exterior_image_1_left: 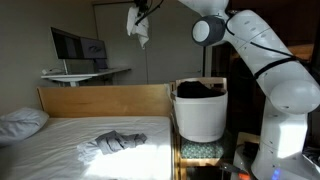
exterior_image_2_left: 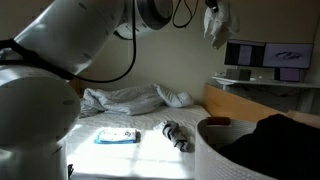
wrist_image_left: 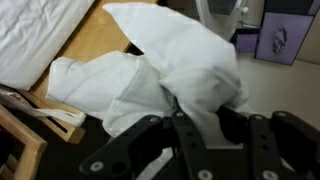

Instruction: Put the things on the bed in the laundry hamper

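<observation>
The white cloth [exterior_image_1_left: 139, 28] needs to stay high next as my gripper swings it across from the bed side, then over the hamper's open top.
My gripper [exterior_image_1_left: 140, 8] is high in the air, shut on a white cloth [exterior_image_1_left: 139, 28] that hangs from it; the cloth also shows in an exterior view [exterior_image_2_left: 214, 24] and fills the wrist view [wrist_image_left: 185, 70], pinched between my fingers [wrist_image_left: 195, 120]. The white laundry hamper [exterior_image_1_left: 199, 118] stands beside the bed with dark clothes inside; its rim shows in an exterior view [exterior_image_2_left: 215, 150]. A grey garment [exterior_image_1_left: 115, 141] lies on the bed, also seen in an exterior view [exterior_image_2_left: 177, 134]. A light blue flat item [exterior_image_2_left: 117, 136] lies on the sheet.
The bed has a wooden footboard [exterior_image_1_left: 105, 100], a pillow [exterior_image_1_left: 22, 122] and a rumpled white duvet [exterior_image_2_left: 125, 98]. A desk with monitors [exterior_image_1_left: 80, 47] stands behind. The robot arm [exterior_image_1_left: 270, 70] rises next to the hamper.
</observation>
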